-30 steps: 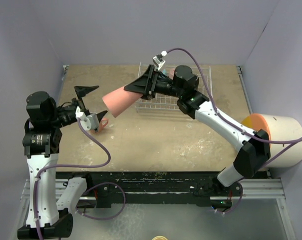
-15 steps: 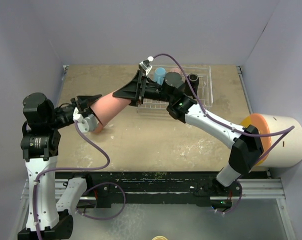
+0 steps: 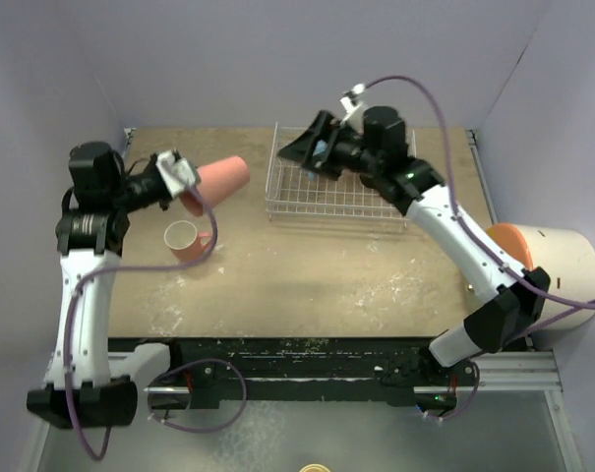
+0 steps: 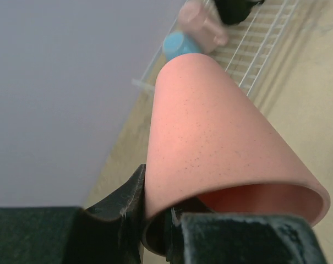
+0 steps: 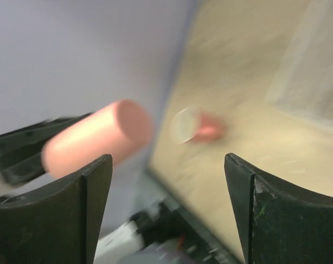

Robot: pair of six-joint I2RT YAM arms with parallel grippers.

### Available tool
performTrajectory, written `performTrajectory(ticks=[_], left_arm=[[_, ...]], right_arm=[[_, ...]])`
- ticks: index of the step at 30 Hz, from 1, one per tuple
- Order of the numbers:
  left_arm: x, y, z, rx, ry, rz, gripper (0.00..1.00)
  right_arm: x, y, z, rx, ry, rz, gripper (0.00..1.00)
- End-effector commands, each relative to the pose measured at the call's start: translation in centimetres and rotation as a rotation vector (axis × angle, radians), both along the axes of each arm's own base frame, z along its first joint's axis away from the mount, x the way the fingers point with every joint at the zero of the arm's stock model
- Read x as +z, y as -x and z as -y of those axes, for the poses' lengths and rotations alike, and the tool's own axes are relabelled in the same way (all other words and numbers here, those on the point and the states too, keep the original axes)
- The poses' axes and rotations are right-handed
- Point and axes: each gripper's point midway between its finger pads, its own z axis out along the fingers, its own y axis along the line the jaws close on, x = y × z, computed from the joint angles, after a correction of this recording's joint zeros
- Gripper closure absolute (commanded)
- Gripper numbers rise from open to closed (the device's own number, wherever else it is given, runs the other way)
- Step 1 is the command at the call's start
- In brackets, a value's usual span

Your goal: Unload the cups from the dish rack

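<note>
My left gripper tips downward next and comes down toward the bare tabletop just outward of the standing cup to release, since the held cup lies sideways.
My left gripper (image 3: 184, 187) is shut on the rim of a pink cup (image 3: 223, 177), held on its side above the table's left part. In the left wrist view the cup's wall (image 4: 221, 132) sits pinched between the fingers (image 4: 127, 203). A second pink cup (image 3: 186, 239) stands upright on the table below it. The dish rack (image 3: 327, 202) lies at the back middle. In the left wrist view it (image 4: 260, 49) holds a light blue cup (image 4: 180, 44) and a pink cup (image 4: 202, 22). My right gripper (image 3: 302, 152) hangs open and empty over the rack's left end.
A big white cylinder with an orange end (image 3: 548, 265) lies at the table's right edge. Purple walls close in the back and both sides. The right wrist view is blurred; it shows the held cup (image 5: 100, 137) and the standing cup (image 5: 196, 125).
The right gripper handed the pink cup to the left gripper, which shut on it and carried it a little toward the back. The right gripper let go, opened wider and drew back over the rack.
</note>
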Motion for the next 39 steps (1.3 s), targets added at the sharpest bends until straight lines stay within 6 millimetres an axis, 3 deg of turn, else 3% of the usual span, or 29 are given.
performTrajectory(ticks=[1, 8, 14, 20, 22, 27, 39], left_arm=[[-3.0, -6.3, -5.7, 0.408, 0.017, -0.312, 1.00], [-6.1, -10.8, -7.3, 0.548, -0.025, -0.472, 1.00], [-11.3, -13.1, -9.3, 0.660, -0.188, -0.730, 1.00], [-18.6, -11.7, -12.3, 0.755, -0.527, -1.003, 1.00], [-19.9, -11.4, -13.0, 0.765, -0.587, -1.036, 1.00], [-21.2, -12.1, -13.5, 0.763, -0.622, -1.020, 1.00], [-24.7, -11.6, -12.9, 0.692, -0.652, -1.104, 1.00]], right_arm=[[-1.4, -5.5, 12.8, -0.404, 0.382, 0.155, 0.15], [-2.6, -5.7, 15.5, -0.473, 0.440, 0.154, 0.14], [-4.3, -5.3, 17.3, -0.511, 0.536, 0.153, 0.13], [-5.7, -4.9, 17.8, -0.483, 0.595, 0.149, 0.13], [-5.8, -4.7, 17.9, -0.477, 0.608, 0.145, 0.13], [-5.9, -4.4, 18.2, -0.485, 0.607, 0.150, 0.13], [-6.0, -4.3, 17.2, -0.442, 0.581, 0.154, 0.13]])
